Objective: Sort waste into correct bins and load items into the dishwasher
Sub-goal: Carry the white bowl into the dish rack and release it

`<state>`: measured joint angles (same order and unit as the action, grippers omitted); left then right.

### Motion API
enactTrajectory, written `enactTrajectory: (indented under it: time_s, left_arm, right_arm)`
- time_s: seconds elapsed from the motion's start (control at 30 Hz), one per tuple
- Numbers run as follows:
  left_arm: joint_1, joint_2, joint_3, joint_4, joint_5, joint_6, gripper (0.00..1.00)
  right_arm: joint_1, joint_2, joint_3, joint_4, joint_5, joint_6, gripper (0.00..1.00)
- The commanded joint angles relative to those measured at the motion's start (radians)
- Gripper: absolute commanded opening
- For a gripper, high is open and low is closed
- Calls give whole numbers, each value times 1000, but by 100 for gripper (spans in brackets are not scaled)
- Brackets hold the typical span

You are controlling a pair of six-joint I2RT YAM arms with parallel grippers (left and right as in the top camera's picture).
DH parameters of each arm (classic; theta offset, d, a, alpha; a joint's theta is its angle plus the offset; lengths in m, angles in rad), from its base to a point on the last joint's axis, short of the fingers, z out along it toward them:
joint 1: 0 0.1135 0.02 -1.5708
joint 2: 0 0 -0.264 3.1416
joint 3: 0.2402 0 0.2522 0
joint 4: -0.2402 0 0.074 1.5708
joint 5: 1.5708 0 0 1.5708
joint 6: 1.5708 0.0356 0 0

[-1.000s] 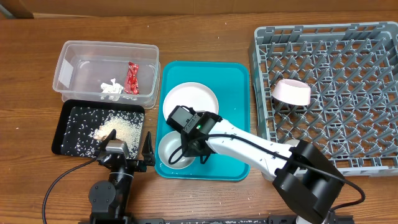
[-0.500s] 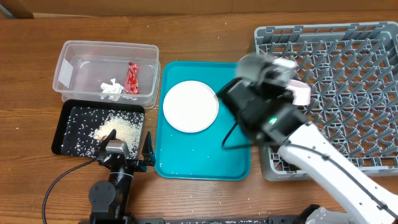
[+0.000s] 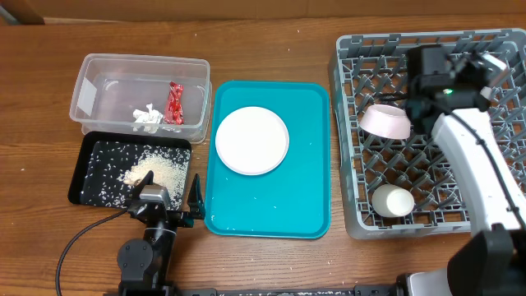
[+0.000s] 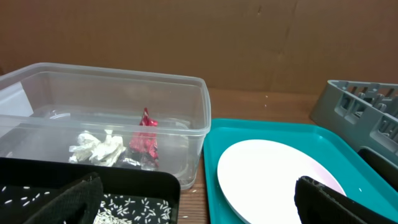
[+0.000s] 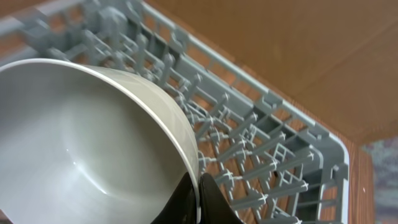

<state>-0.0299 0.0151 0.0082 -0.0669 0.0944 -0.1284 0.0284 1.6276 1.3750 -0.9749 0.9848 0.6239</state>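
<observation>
My right gripper holds the whitish bowl's rim and next needs to go down to its left in the overhead view and let go, because rack wires beside the pink bowl are below on that side.
My right gripper [image 5: 198, 194] is shut on the rim of the whitish bowl [image 5: 81, 143] and holds it tilted over the far part of the grey dish rack [image 3: 353, 49]; in the overhead view the gripper [image 3: 472, 70] is at the rack's back right. The pink bowl [image 3: 385, 122] and the small white cup [image 3: 393, 201] sit in the rack. The pale plate [image 3: 251, 140] lies on the teal tray. The paper wad [image 3: 148, 117] and foil wrapper [image 3: 173, 103] are in the clear tub [image 3: 99, 70]. Rice [image 3: 154, 171] lies in the black tray [image 3: 90, 185]. My left gripper [image 3: 168, 205] is open and empty. The chopsticks are out of view.
The teal serving tray [image 3: 271, 214] lies between the bins and the rack, with a few rice grains on it. The left wrist view shows the tub [image 4: 186, 106], the plate [image 4: 267, 174] and the rack's corner [image 4: 360, 106]. A cardboard wall stands behind the table.
My right arm lifted the whitish bowl off the teal tray and carried it right, over the dish rack. The left arm has not moved.
</observation>
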Motion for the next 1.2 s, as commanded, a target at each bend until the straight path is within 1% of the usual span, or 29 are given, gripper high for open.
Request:
enactTrajectory:
  time_s: [0.0,0.2,0.33,0.4,0.47,0.67,0.87,1.0,1.17]
  left_arm:
    - [9,-8,-3,-3,3,-10,100]
    - [9,-8,-3,-3,3,-10,100]
    - [9,-8,-3,-3,3,-10,100]
    - [9,-8,-3,-3,3,-10,100]
    - [9,-8,-3,-3,3,-10,100]
    - [9,-8,-3,-3,3,-10,100]
    - [9,-8,-3,-3,3,-10,100]
    - [9,-8,-3,-3,3,-10,100]
    - [9,-8,-3,-3,3,-10,100]
  right_arm:
    - [-24,43,6,3,-71,-26,4]
    - [13,127,4,-1,-63,-27,4]
    - [48,201,3,-29,23,-26,4]
    - [71,215,3,-31,35,-26,4]
    - [96,215,4,-33,49,-26,4]
    - [151,184,8,-28,206,-22,4]
    - [149,175,6,-49,277,-23,4]
    - [148,175,6,-37,361,-23,4]
    - [148,175,0,-33,338,-24,4]
